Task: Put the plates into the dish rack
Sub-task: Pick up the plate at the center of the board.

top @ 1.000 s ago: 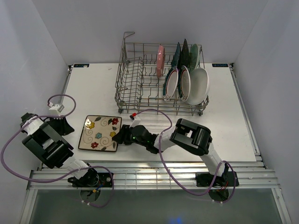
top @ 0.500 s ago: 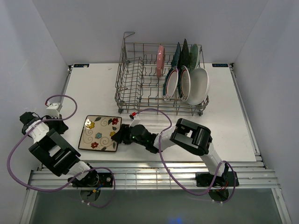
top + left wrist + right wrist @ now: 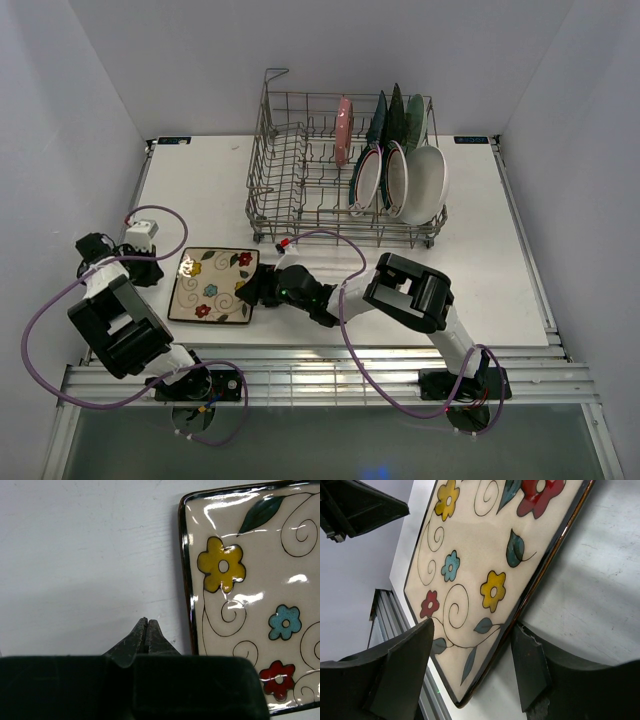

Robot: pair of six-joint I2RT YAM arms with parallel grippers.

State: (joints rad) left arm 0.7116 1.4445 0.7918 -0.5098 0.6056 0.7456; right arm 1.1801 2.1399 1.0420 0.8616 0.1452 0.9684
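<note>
I will gently move my right gripper onto the plate's dark rim [image 3: 516, 614] next to the nearer yellow flower and close it next, because that rim is between its open fingers.
A cream floral square plate [image 3: 212, 286] lies flat on the table in front of the dish rack [image 3: 290, 170]. My right gripper [image 3: 251, 291] is open at the plate's right edge. In the right wrist view one finger hangs over the plate [image 3: 470, 555] and the other sits just outside its dark rim, and the gripper [image 3: 472, 657] grips nothing. My left gripper [image 3: 160, 271] is shut and empty, above the table just left of the plate. In the left wrist view the gripper [image 3: 145, 622] has its tips pressed together beside the plate's rim [image 3: 186, 580].
In the right half of the rack stand a pink plate [image 3: 343, 128], dark and teal plates [image 3: 388, 115], two green-rimmed white rounds [image 3: 368, 178] and a plain white one [image 3: 430, 182]. The rack's left half holds only tines. A metal rail [image 3: 300, 375] runs along the near edge.
My left arm has swung right toward the plate's left edge and its gripper has shut. My right gripper's jaws have spread wider around the plate's right rim.
</note>
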